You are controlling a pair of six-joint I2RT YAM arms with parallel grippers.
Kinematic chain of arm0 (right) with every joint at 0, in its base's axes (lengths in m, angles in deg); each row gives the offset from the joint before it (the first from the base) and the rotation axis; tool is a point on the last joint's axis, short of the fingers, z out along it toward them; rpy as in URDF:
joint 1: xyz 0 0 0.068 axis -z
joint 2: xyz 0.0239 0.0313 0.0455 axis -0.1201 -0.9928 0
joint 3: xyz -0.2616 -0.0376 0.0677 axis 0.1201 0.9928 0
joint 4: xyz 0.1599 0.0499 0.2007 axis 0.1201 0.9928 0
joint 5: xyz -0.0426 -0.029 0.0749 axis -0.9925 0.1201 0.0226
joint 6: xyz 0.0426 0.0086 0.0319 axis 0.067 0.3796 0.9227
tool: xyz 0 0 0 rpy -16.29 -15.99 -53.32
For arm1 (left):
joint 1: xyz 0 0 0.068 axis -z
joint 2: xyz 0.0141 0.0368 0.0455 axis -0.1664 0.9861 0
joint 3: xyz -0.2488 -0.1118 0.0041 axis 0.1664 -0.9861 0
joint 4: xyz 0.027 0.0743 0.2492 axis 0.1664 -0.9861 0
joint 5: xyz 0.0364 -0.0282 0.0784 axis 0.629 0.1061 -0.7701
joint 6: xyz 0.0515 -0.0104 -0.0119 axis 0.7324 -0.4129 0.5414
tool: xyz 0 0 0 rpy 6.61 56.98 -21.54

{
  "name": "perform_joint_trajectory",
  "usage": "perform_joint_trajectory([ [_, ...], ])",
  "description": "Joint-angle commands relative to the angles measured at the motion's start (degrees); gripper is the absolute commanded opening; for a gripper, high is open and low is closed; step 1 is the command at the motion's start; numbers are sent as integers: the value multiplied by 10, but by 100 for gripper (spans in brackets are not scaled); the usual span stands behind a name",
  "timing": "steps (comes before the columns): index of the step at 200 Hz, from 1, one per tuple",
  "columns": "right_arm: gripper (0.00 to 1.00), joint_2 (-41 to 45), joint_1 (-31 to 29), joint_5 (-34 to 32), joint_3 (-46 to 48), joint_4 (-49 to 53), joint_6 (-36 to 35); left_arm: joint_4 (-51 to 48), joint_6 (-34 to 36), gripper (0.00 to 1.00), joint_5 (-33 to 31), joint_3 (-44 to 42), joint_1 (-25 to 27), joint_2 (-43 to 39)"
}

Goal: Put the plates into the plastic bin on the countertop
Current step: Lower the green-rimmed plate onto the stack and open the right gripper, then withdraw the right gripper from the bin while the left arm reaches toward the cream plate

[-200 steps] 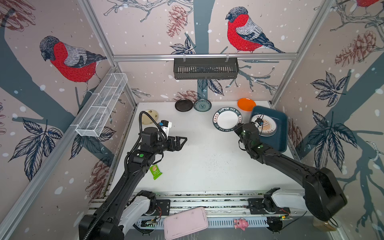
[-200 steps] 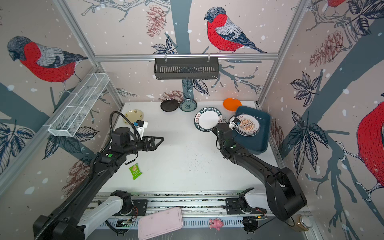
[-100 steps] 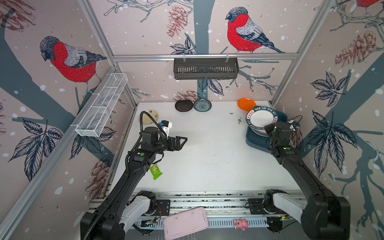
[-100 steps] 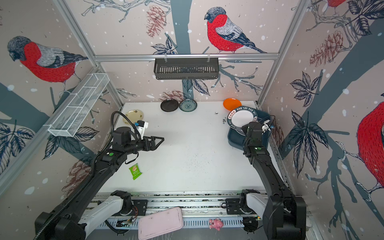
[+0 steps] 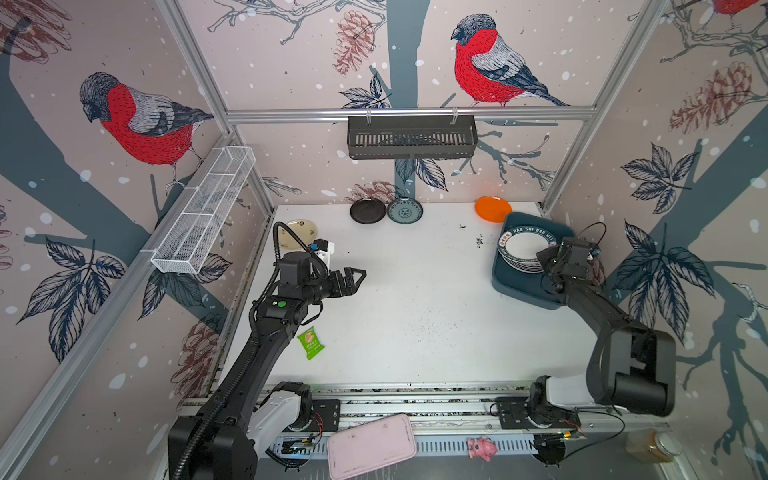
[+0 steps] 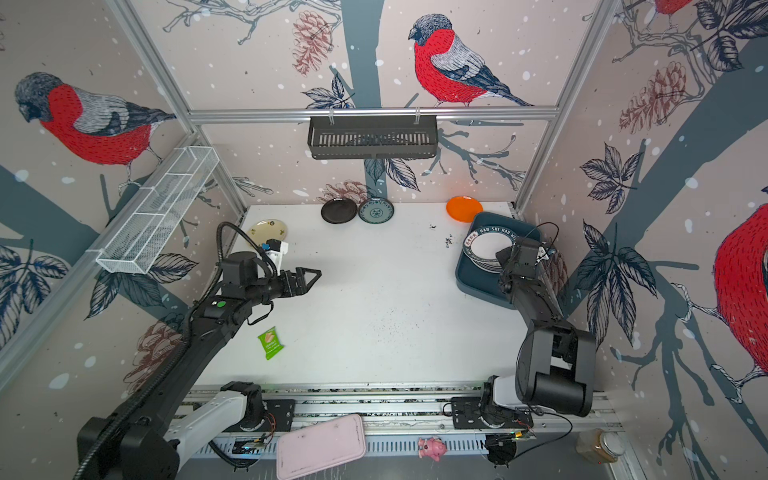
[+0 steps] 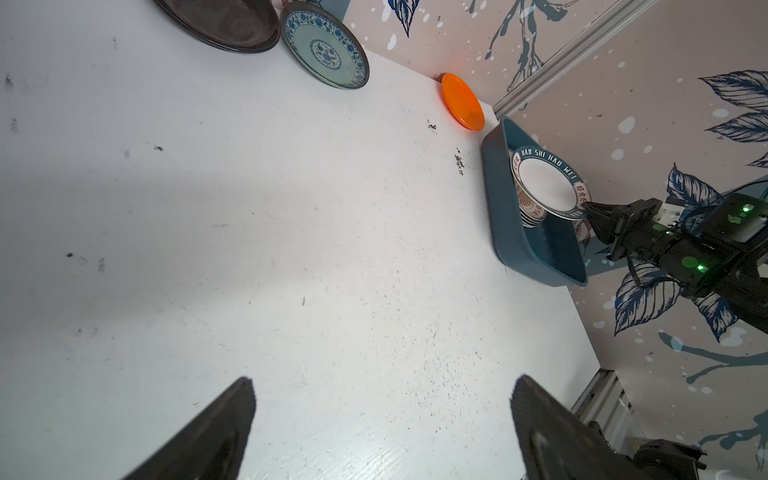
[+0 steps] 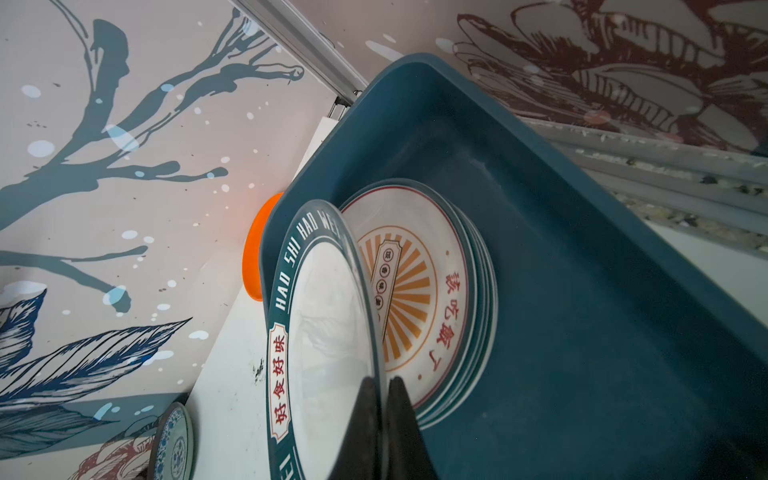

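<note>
The white plate still hangs tilted over the stack, so the robot's right gripper will next lower it flat onto the orange sunburst plate [image 8: 415,291] and let go of the white plate's rim.
My right gripper [image 5: 542,254] [image 8: 380,380] is shut on the rim of a white plate with a dark lettered rim [image 5: 525,245] [image 8: 328,316]. It holds the plate tilted just above a stack of plates topped by an orange sunburst plate [image 8: 415,291] inside the dark teal plastic bin [image 5: 498,278] [image 8: 582,249] at the right edge of the countertop [image 5: 415,311]. Along the back lie a black plate [image 5: 368,210], a teal-patterned plate [image 5: 405,210] and an orange plate [image 5: 493,209]; a cream plate [image 5: 300,230] lies at the left. My left gripper [image 5: 359,276] [image 7: 382,386] hovers open and empty.
A green packet [image 5: 310,343] lies beside the left arm. A black slotted basket [image 5: 411,137] hangs on the back rail and a white wire basket [image 5: 208,208] on the left wall. A pink tray [image 5: 371,444] and a pink toy [image 5: 482,448] sit below the front rails.
My right gripper has carried the lettered plate from the back middle of the countertop rightward to over the bin and down toward the stack. The left arm has shifted slightly to the left and toward the back.
</note>
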Motion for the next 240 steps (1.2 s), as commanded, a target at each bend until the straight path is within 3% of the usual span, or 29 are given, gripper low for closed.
perform_joint_trajectory([
  [1, 1, -29, 7, 13, -17, -42, 11, 18, 2, 96, 8, 1, -7, 5],
  [104, 1, -120, 33, 38, -45, -48, 14, 25, -5, 96, 21, -2, -39, 16],
  [125, 6, -129, 33, 53, -51, -47, 2, 22, -4, 96, 17, -3, -40, 15],
  [139, 13, -133, 33, 63, -57, -41, -4, 18, -1, 96, 13, -4, -40, 13],
  [200, 70, -131, 31, 75, -81, 26, -32, 19, -1, 96, 7, -7, -41, -1],
  [240, 85, -97, 28, 67, -90, 74, -57, 18, -2, 96, -1, -9, -41, -8],
])
